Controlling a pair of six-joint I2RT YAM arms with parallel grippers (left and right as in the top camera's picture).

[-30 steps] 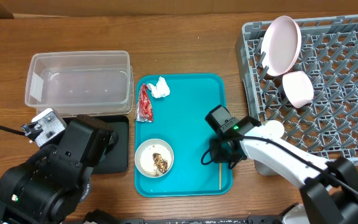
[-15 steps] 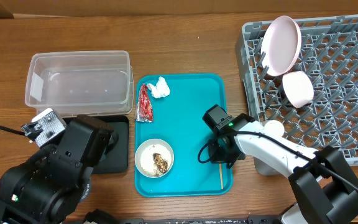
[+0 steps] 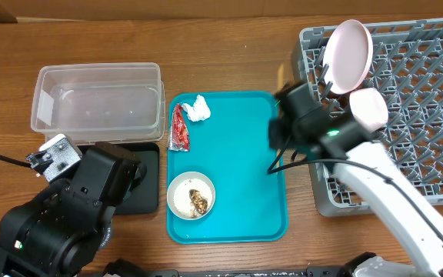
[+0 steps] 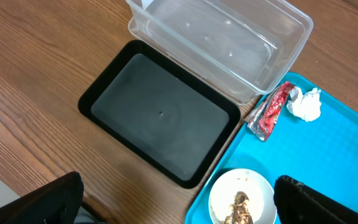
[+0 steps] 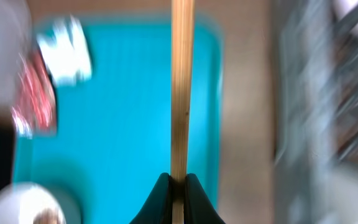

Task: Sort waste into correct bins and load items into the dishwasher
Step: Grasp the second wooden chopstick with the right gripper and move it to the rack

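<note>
A part of the rack beside the pink plate is empty, so I need to move my right gripper to the right in the overhead view next and down over the rack's edge there.
My right gripper [image 3: 289, 106] is shut on one thin wooden chopstick [image 5: 182, 81] and holds it in the air over the right edge of the teal tray [image 3: 237, 200], next to the grey dish rack [image 3: 421, 100]. The right wrist view is blurred by motion. The pink plate [image 3: 348, 54] and pink bowl [image 3: 368, 109] stand in the rack. The red wrapper [image 3: 178, 128], white tissue [image 3: 199, 108] and a bowl with brown scraps [image 3: 191, 195] lie on the teal tray. My left gripper [image 4: 176, 190] is open and empty near the black tray [image 4: 160, 115]. The white cup is blurred in the right wrist view.
The clear tub [image 3: 98, 104] stands behind the black tray [image 3: 148, 185], left of the teal tray. The left arm's body covers the table's front left. The right arm crosses the rack's front left corner.
My right gripper has lifted the chopsticks off the front right of the teal tray and swung up and back toward the rack's left side. The left arm has not moved.
</note>
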